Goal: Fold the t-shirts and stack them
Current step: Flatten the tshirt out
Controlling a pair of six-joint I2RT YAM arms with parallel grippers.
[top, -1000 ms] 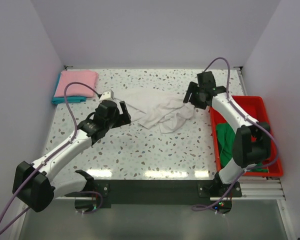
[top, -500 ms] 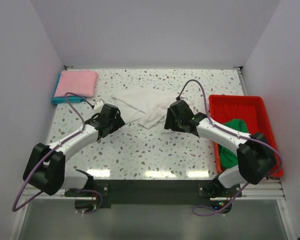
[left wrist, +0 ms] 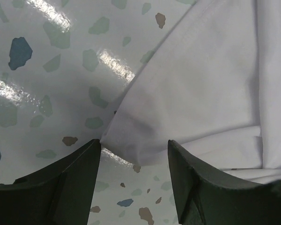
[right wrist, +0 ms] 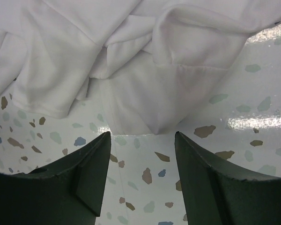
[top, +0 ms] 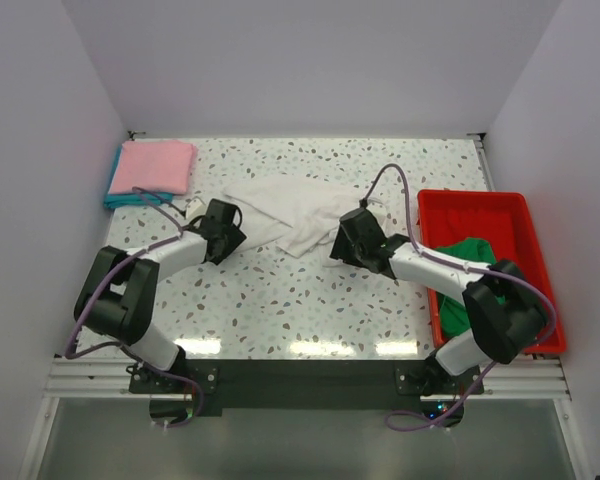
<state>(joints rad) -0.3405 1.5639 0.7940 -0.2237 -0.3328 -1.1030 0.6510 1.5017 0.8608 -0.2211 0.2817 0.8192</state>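
Note:
My right gripper lowers onto the white t-shirt's near edge (top: 332, 263) (right wrist: 141, 129) and closes next, since that edge lies just below, in line with the gap between the open fingers.
A white t-shirt (top: 290, 205) lies crumpled in the middle of the table. At the far left corner a folded pink t-shirt (top: 155, 165) rests on a folded teal one (top: 128, 200). A green t-shirt (top: 458, 270) sits in the red tray. My left gripper (top: 232, 222) is low at the white shirt's left corner. In the left wrist view it (left wrist: 133, 145) stands open, with that corner of the cloth (left wrist: 201, 84) lying between the fingertips. My right gripper (top: 342, 240) is at the shirt's near right edge. It is open (right wrist: 143, 136), the cloth's edge (right wrist: 145, 108) just ahead of its tips.
The red plastic tray (top: 475, 196) stands along the table's right side, next to the right arm. White walls close in the left, back and right. Bare speckled tabletop (top: 280, 300) stretches between the shirt and the arm bases.
The right arm swung from the shirt's far right side down to its near right edge. The left gripper settled at the shirt's left corner and its jaws narrowed.

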